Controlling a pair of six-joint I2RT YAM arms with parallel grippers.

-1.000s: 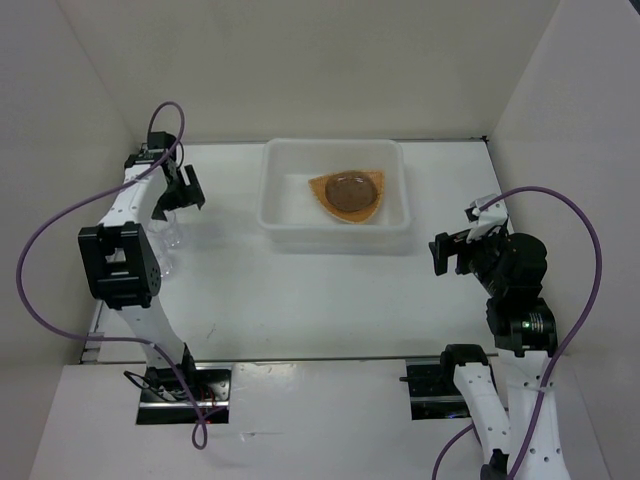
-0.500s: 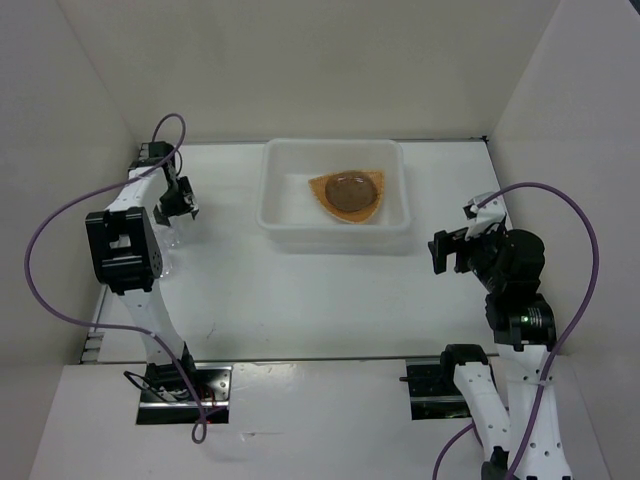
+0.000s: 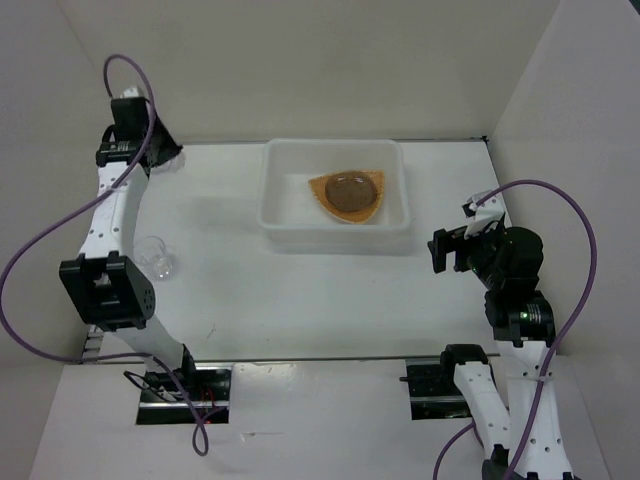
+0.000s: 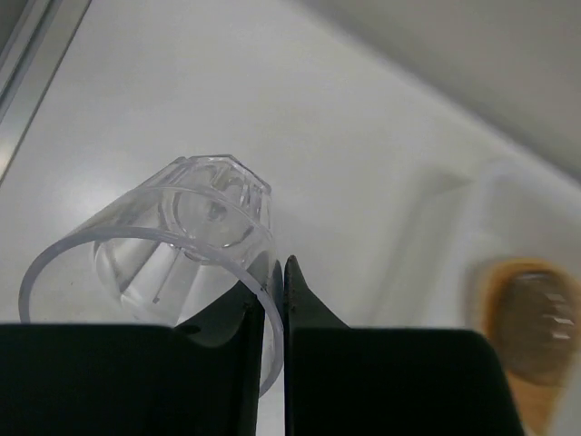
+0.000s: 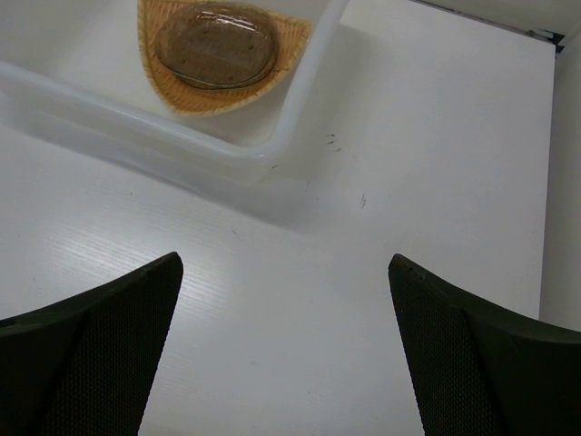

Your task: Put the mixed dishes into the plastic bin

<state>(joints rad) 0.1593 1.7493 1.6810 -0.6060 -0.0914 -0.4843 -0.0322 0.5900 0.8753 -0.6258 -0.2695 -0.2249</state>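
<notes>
My left gripper should next carry the cup to the right in the top view and down to the bin's bottom beside the tray's pointed end, which is empty.
My left gripper is shut on the rim of a clear tumbler cup, one finger inside the wall and one outside, and holds it in the air. In the top view that gripper is raised near the back left corner. A second clear tumbler cup stands on the table's left side beside the left arm. The white plastic bin holds the orange woven tray with a grey-brown saucer on it. My right gripper stands open and empty to the right of the bin.
White walls close in the table at the back and on both sides. The right wrist view shows the bin's near corner, the tray and the saucer ahead of my open right gripper. Purple cables loop off both arms.
The left gripper went from open to shut on one tumbler's rim, then rose with it toward the back left. The other tumbler stays on the table. The right arm held still.
</notes>
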